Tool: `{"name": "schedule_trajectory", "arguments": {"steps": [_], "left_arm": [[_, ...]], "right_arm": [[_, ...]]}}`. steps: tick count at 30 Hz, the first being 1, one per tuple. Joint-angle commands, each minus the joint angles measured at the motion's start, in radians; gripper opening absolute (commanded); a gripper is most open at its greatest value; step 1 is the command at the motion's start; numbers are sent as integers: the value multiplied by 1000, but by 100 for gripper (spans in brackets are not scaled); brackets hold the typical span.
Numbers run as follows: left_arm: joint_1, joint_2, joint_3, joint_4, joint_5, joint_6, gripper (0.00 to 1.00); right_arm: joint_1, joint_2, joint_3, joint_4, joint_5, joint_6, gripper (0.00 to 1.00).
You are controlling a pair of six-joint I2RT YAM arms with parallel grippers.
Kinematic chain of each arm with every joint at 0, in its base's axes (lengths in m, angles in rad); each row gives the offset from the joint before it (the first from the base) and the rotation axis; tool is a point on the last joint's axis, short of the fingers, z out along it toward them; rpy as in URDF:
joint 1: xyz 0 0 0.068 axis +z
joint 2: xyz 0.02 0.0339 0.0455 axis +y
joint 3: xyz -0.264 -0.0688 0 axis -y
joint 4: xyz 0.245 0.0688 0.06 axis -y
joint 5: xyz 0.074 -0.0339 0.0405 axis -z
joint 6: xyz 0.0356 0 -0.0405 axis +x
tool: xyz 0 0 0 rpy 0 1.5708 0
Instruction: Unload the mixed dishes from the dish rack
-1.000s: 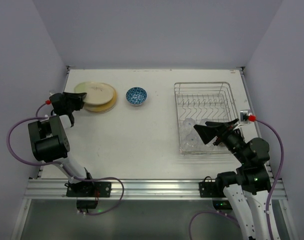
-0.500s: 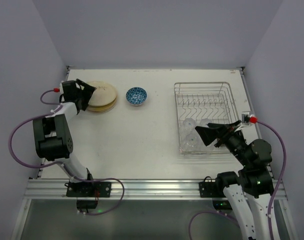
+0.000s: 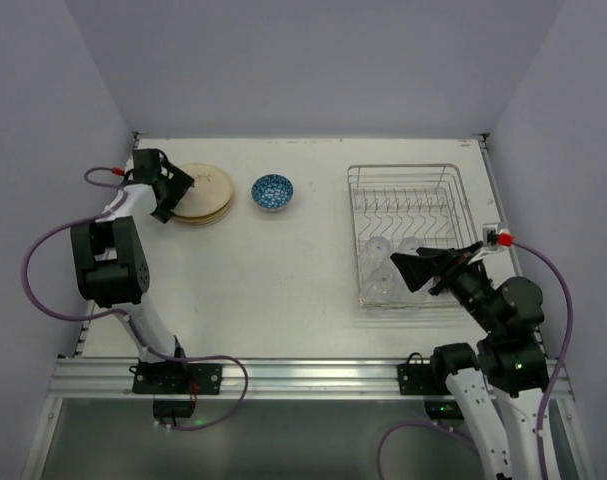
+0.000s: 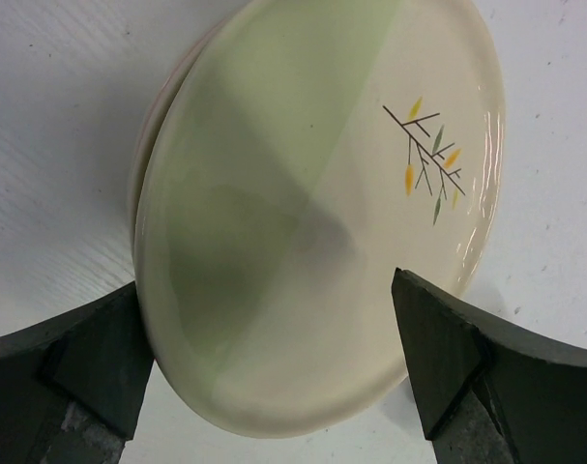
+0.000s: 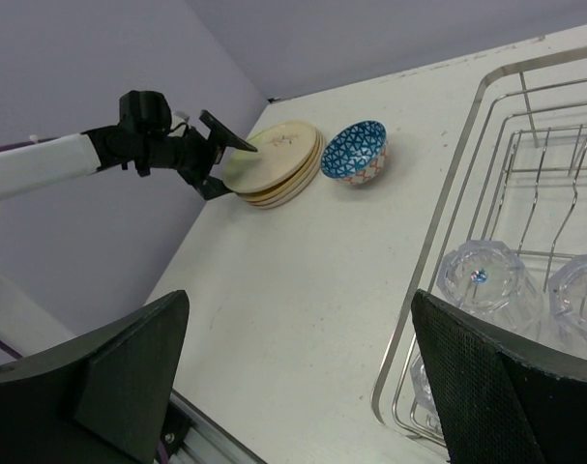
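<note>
My right gripper will next reach outward, tilt down and bring its fingers down around the upturned base of the far glass nearest the blue-patterned bowl, because that glass stands below and outward.
A stack of cream plates (image 3: 205, 192) lies at the back left of the table; the top plate (image 4: 312, 193) bears a twig pattern. My left gripper (image 3: 176, 196) is open, its fingers (image 4: 438, 358) standing either side of that plate's near rim without clamping it. A blue-patterned bowl (image 3: 272, 191) sits just right of the stack. The wire dish rack (image 3: 408, 180) stands at the right, with clear glasses (image 3: 378, 247) upside down in its near end. My right gripper (image 3: 408, 268) hovers open over the rack's near left corner, empty. Through its jaws I see the glasses (image 5: 482, 280) and the bowl (image 5: 361, 152).
The rack's upright tines (image 3: 413, 212) stand bare in its far half. The table's left edge (image 3: 123, 200) runs close to the plate stack and left arm. Purple walls enclose the table at the back and sides.
The left gripper has opened and let the top plate down on the stack, while its wrist swung toward the back left corner. The right arm has barely shifted.
</note>
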Motion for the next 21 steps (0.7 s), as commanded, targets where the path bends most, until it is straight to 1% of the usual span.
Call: {"name": "schedule_trajectory", "arguments": {"steps": [1, 4, 8, 12, 15, 17, 21], "left_arm": [[-13, 8, 92, -84, -9, 40, 100], [-13, 17, 101, -125, 14, 37, 100], [-13, 39, 136, -229, -17, 33, 100], [-13, 48, 179, -323, -66, 40, 100], [-13, 43, 215, -377, -89, 53, 100], [-13, 39, 225, -386, -86, 65, 100], [-11, 69, 239, -372, -19, 102, 100]], "right_arm": [[-3, 50, 52, -33, 18, -45, 99], [-3, 77, 58, -33, 21, -37, 99], [-3, 111, 72, -27, 1, 3, 99], [-3, 125, 107, -27, -22, -25, 99], [-3, 116, 98, 4, -67, -29, 99], [-3, 142, 112, -14, -44, -34, 99], [-3, 199, 141, -79, -33, -71, 99]]}}
